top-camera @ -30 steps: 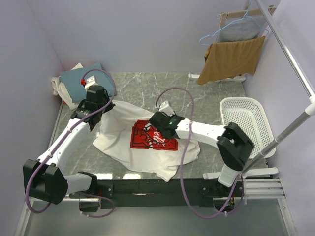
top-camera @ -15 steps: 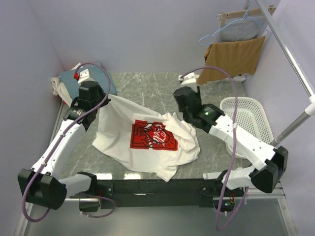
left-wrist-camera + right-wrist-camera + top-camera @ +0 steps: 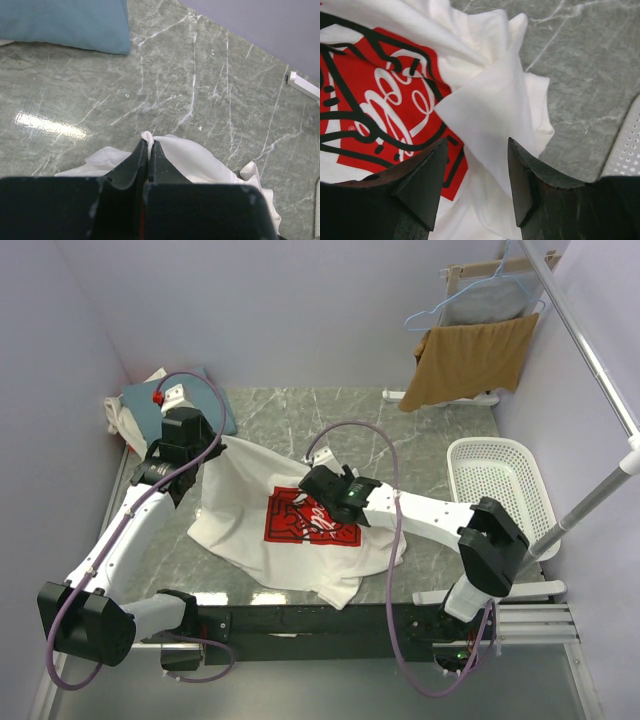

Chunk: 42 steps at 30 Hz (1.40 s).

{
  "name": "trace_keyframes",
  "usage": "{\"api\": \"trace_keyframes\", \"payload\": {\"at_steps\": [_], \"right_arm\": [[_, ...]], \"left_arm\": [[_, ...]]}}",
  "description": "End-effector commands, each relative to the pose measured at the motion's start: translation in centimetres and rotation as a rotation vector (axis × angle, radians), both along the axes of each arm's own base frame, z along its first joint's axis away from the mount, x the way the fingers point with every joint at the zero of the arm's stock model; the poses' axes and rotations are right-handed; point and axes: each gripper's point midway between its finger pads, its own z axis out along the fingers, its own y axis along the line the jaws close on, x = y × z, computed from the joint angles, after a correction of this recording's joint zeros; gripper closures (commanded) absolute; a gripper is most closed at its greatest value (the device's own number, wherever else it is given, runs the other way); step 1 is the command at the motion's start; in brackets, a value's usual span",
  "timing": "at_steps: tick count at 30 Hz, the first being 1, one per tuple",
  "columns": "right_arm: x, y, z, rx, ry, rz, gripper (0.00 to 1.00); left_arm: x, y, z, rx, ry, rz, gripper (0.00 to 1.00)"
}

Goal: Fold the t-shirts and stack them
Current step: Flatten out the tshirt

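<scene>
I will next lower my right gripper onto the raised white fold (image 3: 495, 110) at the shirt's far edge, beside the red print, and close, as the fold is below the open fingers.
The white t-shirt (image 3: 240, 525) with a red chest print (image 3: 312, 520) lies crumpled in the middle of the table. My left gripper (image 3: 212, 448) is at the shirt's back-left corner, and the left wrist view shows it (image 3: 149, 145) shut on a pinch of white cloth (image 3: 200, 160). Over the print's right side, my right gripper (image 3: 312, 482) is open. In its wrist view, a raised white fold (image 3: 495, 110) lies below and between the jaws (image 3: 477, 145). A folded teal-blue shirt (image 3: 195, 400) (image 3: 65, 22) rests on an off-white one (image 3: 125, 420) at the back left.
A white plastic basket (image 3: 500, 480) sits at the table's right edge. At the back right, a rack holds a tan cloth (image 3: 470, 360) and a grey garment on a blue hanger (image 3: 480, 300). A slanted metal pole (image 3: 590, 500) crosses the right side.
The right arm swung out to the back right and has come back over the print, its jaws now open instead of shut. The left gripper shifted slightly back-left, still holding the corner.
</scene>
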Motion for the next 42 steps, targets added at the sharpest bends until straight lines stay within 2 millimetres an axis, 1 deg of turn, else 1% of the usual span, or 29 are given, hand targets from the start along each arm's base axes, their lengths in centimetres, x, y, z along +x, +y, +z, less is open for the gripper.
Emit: {"api": "trace_keyframes", "payload": {"at_steps": [1, 6, 9, 12, 13, 14, 19, 22, 23, 24, 25, 26, 27, 30, 31, 32, 33, 35, 40, 42], "right_arm": [[-0.4, 1.9, -1.3, 0.034, -0.001, 0.012, 0.42], [-0.7, 1.9, -2.7, -0.004, 0.016, 0.017, 0.41], [-0.7, 1.4, -3.3, -0.033, 0.005, 0.007, 0.40], [0.1, 0.1, -3.5, -0.109, -0.043, -0.034, 0.39], [0.3, -0.3, -3.9, -0.140, -0.051, -0.045, 0.39], [0.7, -0.8, -3.7, -0.169, -0.079, -0.066, 0.39], [1.9, -1.5, -4.6, -0.204, -0.086, -0.104, 0.41], [2.5, -2.2, -4.5, -0.214, -0.097, -0.141, 0.56], [2.8, -2.4, -4.2, -0.200, -0.103, -0.156, 0.63], [2.8, -2.6, -4.1, -0.195, -0.107, -0.161, 0.64], [2.9, -2.7, -3.5, -0.180, -0.119, -0.163, 0.65], [3.0, -2.9, -3.1, -0.176, -0.127, -0.169, 0.65], [3.1, -3.0, -2.3, -0.161, -0.143, -0.175, 0.64], [3.2, -3.2, -1.1, -0.132, -0.159, -0.176, 0.64], [3.3, -3.0, -1.0, -0.123, -0.151, -0.168, 0.62], [3.2, -3.0, -0.8, -0.123, -0.151, -0.160, 0.52], [3.3, -2.9, -0.7, -0.119, -0.153, -0.161, 0.48], [3.3, -2.8, -0.8, -0.116, -0.145, -0.154, 0.45], [3.5, -2.3, -1.6, -0.121, -0.118, -0.142, 0.47], [3.5, -2.2, -1.8, -0.124, -0.110, -0.138, 0.53]], "left_arm": [[0.4, -0.1, 1.3, -0.015, -0.054, -0.009, 0.99], [0.4, -0.2, 1.0, -0.016, -0.048, -0.011, 0.99], [0.3, -0.1, 1.0, -0.014, -0.048, -0.009, 0.99], [0.3, -0.1, 1.1, -0.015, -0.049, -0.008, 0.99], [0.3, -0.1, 1.0, -0.014, -0.049, -0.009, 0.99], [0.3, -0.1, 1.0, -0.013, -0.049, -0.007, 0.99], [0.4, -0.1, 1.0, -0.016, -0.048, -0.008, 0.99], [0.3, 0.0, 0.9, -0.012, -0.043, -0.009, 0.99], [0.3, 0.0, 0.9, -0.012, -0.043, -0.009, 0.99], [0.3, 0.0, 1.0, -0.013, -0.046, -0.009, 0.99], [0.3, 0.0, 0.9, -0.012, -0.043, -0.009, 0.99], [0.3, 0.0, 0.9, -0.012, -0.043, -0.009, 0.99], [0.3, 0.0, 0.9, -0.012, -0.045, -0.009, 0.99], [0.3, -0.1, 1.0, -0.014, -0.047, -0.012, 0.99], [0.3, -0.2, 1.0, -0.018, -0.047, -0.013, 0.99], [0.3, -0.1, 1.0, -0.017, -0.047, -0.013, 0.99], [0.3, -0.1, 1.0, -0.017, -0.047, -0.013, 0.99], [0.2, -0.1, 0.9, -0.018, -0.047, -0.012, 0.99], [0.3, -0.1, 0.9, -0.014, -0.047, -0.014, 0.99], [0.2, -0.1, 0.9, -0.014, -0.045, -0.014, 0.99]]}}
